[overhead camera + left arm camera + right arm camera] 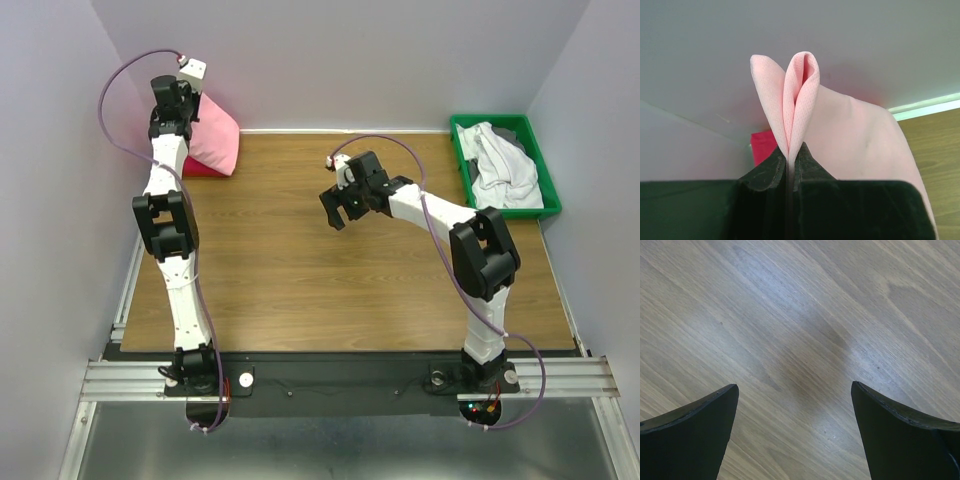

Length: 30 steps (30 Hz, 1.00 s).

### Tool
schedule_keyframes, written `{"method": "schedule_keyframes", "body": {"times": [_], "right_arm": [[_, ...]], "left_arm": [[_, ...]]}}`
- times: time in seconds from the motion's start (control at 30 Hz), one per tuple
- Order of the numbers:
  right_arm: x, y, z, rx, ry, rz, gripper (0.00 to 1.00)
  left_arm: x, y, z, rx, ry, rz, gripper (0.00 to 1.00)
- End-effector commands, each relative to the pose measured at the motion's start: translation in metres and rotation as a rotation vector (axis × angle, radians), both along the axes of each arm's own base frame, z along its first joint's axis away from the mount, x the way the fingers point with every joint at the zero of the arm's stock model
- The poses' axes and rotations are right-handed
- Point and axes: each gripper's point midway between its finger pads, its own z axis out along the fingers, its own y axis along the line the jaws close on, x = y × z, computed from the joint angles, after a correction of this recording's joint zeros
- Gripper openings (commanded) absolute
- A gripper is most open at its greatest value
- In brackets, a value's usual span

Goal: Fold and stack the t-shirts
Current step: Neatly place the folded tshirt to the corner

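Note:
I should lower my left gripper toward the side and release the pink t-shirt's edge over the red t-shirt's corner [762,144] by that side, as that corner still shows bare.
My left gripper [183,125] is shut on a folded pink t-shirt [215,135] at the table's far left corner, holding its edge up while the rest drapes down. In the left wrist view the pink t-shirt [800,100] is pinched between the fingers [767,170], at my left gripper [789,157]. A red t-shirt [200,167] lies under it and also shows in the left wrist view [762,145]. My right gripper [337,207] is open and empty above the middle of the table; it also shows in the right wrist view [795,395] over bare wood.
A green bin [540,170] at the far right holds white and grey t-shirts [500,165]. The wooden table [300,290] is walled at the back and on both sides.

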Motion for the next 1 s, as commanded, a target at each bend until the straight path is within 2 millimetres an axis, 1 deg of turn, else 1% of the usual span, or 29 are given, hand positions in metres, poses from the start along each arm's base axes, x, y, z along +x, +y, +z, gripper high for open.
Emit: {"method": "schedule_keyframes", "body": {"times": [0.0, 0.03, 0.1, 0.2, 0.33, 0.47, 0.57, 0.6, 0.73, 0.87, 0.9, 0.97], "right_arm": [[0.011, 0.012, 0.019, 0.035, -0.041, 0.007, 1.0], [0.011, 0.012, 0.02, 0.036, -0.043, 0.009, 1.0], [0.011, 0.012, 0.019, 0.035, -0.04, 0.007, 1.0], [0.011, 0.012, 0.017, 0.032, -0.036, 0.007, 1.0], [0.01, 0.012, 0.013, 0.026, -0.027, 0.007, 1.0], [0.01, 0.012, 0.008, 0.021, -0.016, 0.008, 1.0], [0.01, 0.013, 0.004, 0.018, -0.009, 0.009, 1.0], [0.011, 0.013, 0.002, 0.018, -0.005, 0.011, 1.0], [0.01, 0.013, -0.001, 0.013, 0.001, 0.01, 1.0], [0.01, 0.012, -0.003, 0.007, 0.002, 0.012, 1.0], [0.01, 0.011, -0.003, 0.008, 0.003, 0.01, 1.0], [0.01, 0.012, -0.004, 0.007, 0.003, 0.012, 1.0]], "left_arm": [[0.008, 0.025, 0.049, 0.058, -0.15, 0.027, 0.0], [0.008, 0.026, 0.048, 0.058, -0.15, 0.029, 0.0], [0.009, 0.033, 0.037, 0.057, -0.139, 0.036, 0.0], [0.012, 0.037, 0.026, 0.067, -0.131, 0.04, 0.0], [0.015, 0.05, 0.015, 0.077, -0.133, 0.06, 0.0], [0.017, 0.058, 0.007, 0.09, -0.135, 0.069, 0.0], [0.019, 0.063, -0.002, 0.106, -0.129, 0.079, 0.0], [0.02, 0.064, -0.008, 0.106, -0.125, 0.08, 0.0], [0.02, 0.069, -0.014, 0.108, -0.12, 0.106, 0.0], [0.018, 0.079, -0.019, 0.099, -0.114, 0.138, 0.0], [0.017, 0.081, -0.02, 0.097, -0.113, 0.143, 0.01], [0.015, 0.085, -0.021, 0.091, -0.106, 0.164, 0.12]]}}
